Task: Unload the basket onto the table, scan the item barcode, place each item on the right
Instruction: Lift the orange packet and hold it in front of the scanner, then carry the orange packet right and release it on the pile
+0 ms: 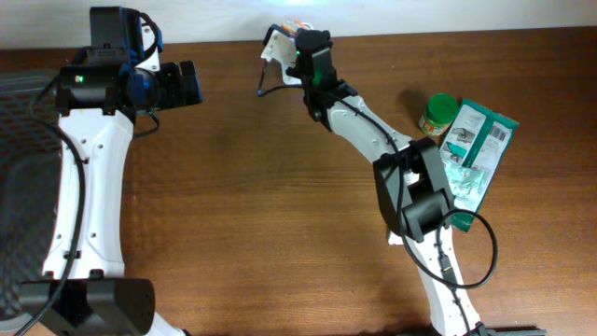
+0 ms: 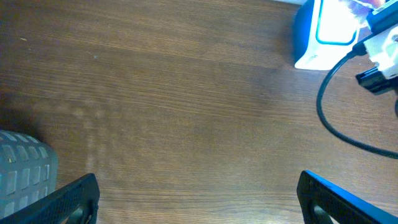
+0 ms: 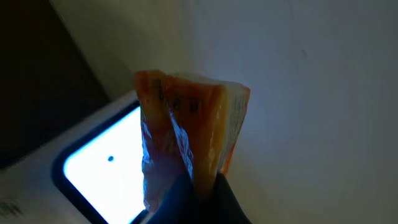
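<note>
The pouch's edge by the jar is back from the robot's right gripper, to the gripper's right in the overhead view, so the gripper will swing the packet over there next and then release it.
My right gripper [image 1: 305,35] is at the table's far edge, shut on a thin orange packet [image 3: 189,121] in clear wrap. The packet stands upright right beside the scanner [image 1: 276,44], whose window [image 3: 102,168] glows white-blue. In the right wrist view my dark fingers [image 3: 217,199] pinch the packet's lower end, and no barcode shows on it. My left gripper [image 1: 192,84] hangs open over bare table at the far left, nothing between its fingers [image 2: 68,199]. From the left wrist view the scanner [image 2: 320,34] lies at the upper right.
A black cable [image 2: 333,121] loops out from my right gripper. A green pouch [image 1: 478,149] and a green-lidded jar [image 1: 437,114] lie at the right. A grey mesh basket [image 1: 14,140] covers the left edge.
</note>
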Controlling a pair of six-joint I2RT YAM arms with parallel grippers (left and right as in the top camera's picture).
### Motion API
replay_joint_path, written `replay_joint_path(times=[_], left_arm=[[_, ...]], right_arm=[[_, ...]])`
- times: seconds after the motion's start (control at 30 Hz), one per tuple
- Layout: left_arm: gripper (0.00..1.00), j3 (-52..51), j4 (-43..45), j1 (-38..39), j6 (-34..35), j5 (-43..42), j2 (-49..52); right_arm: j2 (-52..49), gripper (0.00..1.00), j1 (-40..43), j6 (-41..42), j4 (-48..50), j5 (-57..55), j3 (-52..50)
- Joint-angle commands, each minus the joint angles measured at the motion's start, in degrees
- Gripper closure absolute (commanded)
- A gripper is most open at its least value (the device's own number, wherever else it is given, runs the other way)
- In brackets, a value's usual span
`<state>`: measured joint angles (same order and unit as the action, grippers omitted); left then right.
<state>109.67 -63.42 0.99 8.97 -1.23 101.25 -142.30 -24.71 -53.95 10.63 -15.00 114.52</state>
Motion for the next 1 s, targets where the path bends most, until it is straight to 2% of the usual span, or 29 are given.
replay_joint_path(times=[0.0, 0.07, 0.2, 0.33, 0.43, 0.5, 0.63, 0.73, 0.83, 0.97], left_arm=[[0.01, 0.09, 0.07, -0.04, -0.33, 0.20, 0.02], [0.01, 0.11, 0.09, -0.04, -0.33, 0.20, 0.02], [0.01, 0.09, 0.09, -0.04, -0.33, 0.20, 0.02], [0.01, 0.09, 0.09, -0.04, -0.33, 0.20, 0.02], [0.01, 0.09, 0.09, -0.04, -0.33, 0.20, 0.02], [0.01, 0.11, 0.09, -0.04, -0.33, 0.20, 0.02], [0.01, 0.09, 0.09, -0.04, -0.33, 0.20, 0.02], [0.01, 0.09, 0.09, -0.04, -0.33, 0.20, 0.02], [0.01, 0.09, 0.07, -0.04, -0.33, 0.20, 0.02], [0.01, 0.09, 0.07, -0.04, -0.33, 0.20, 0.02]], right_arm=[[2.80, 0.96, -1.16, 8.66, 0.24, 1.68, 0.15], [3.82, 0.96, -1.16, 8.87, -0.22, 0.11, 0.15], [8.00, 0.96, -1.16, 15.41, -4.50, -0.20, 0.15], [16.37, 0.96, -1.16, 29.68, -15.17, 0.11, 0.15], [23.12, 0.95, -1.05, 41.51, -27.87, 1.33, 0.15], [28.63, 0.96, -0.48, 50.58, -40.76, 3.63, 0.15], [36.13, 0.96, 1.90, 60.81, -65.20, 6.14, 0.15], [37.59, 0.96, 5.55, 66.64, -79.78, 6.91, 0.15], [36.79, 0.96, 10.62, 71.08, -90.71, 6.88, 0.11], [35.63, 0.96, 17.07, 72.98, -94.40, 6.91, -2.43]])
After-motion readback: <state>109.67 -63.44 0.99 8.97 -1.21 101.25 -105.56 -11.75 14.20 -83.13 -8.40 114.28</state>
